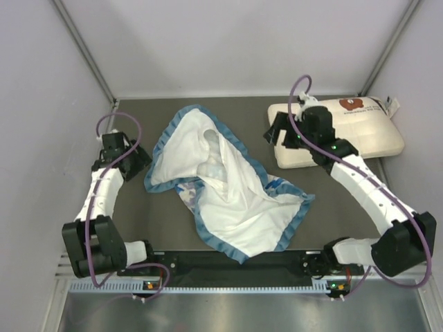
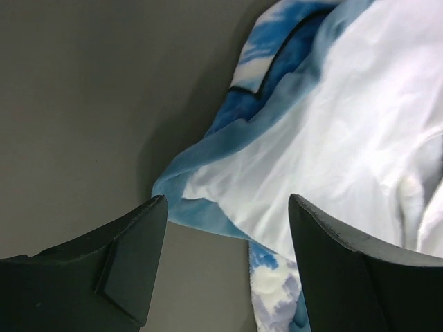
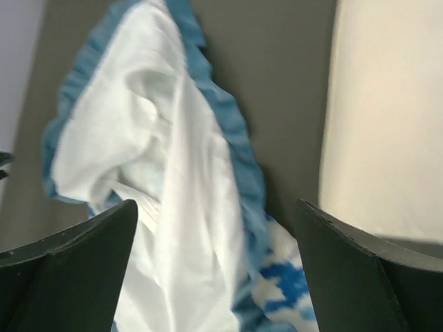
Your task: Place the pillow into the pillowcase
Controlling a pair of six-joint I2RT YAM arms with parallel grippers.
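The right gripper shifts toward the right in the wrist view and goes down onto the pillow's near corner by the pillowcase next, since that corner is below it.
The pillowcase (image 1: 221, 183) lies crumpled in the middle of the table, white inside up, with a blue ruffled edge. The cream pillow (image 1: 360, 131) with a brown bear logo lies at the back right. My left gripper (image 1: 140, 160) is open and empty, just left of the pillowcase's left corner (image 2: 208, 187). My right gripper (image 1: 273, 130) is open and empty, over the pillow's left end. The right wrist view shows the pillowcase (image 3: 173, 180) below the jaws and the pillow (image 3: 387, 117) at the right.
Grey walls close in the table on the left, back and right. A black rail (image 1: 228, 263) runs along the near edge between the arm bases. Dark tabletop (image 1: 242, 107) shows behind the pillowcase.
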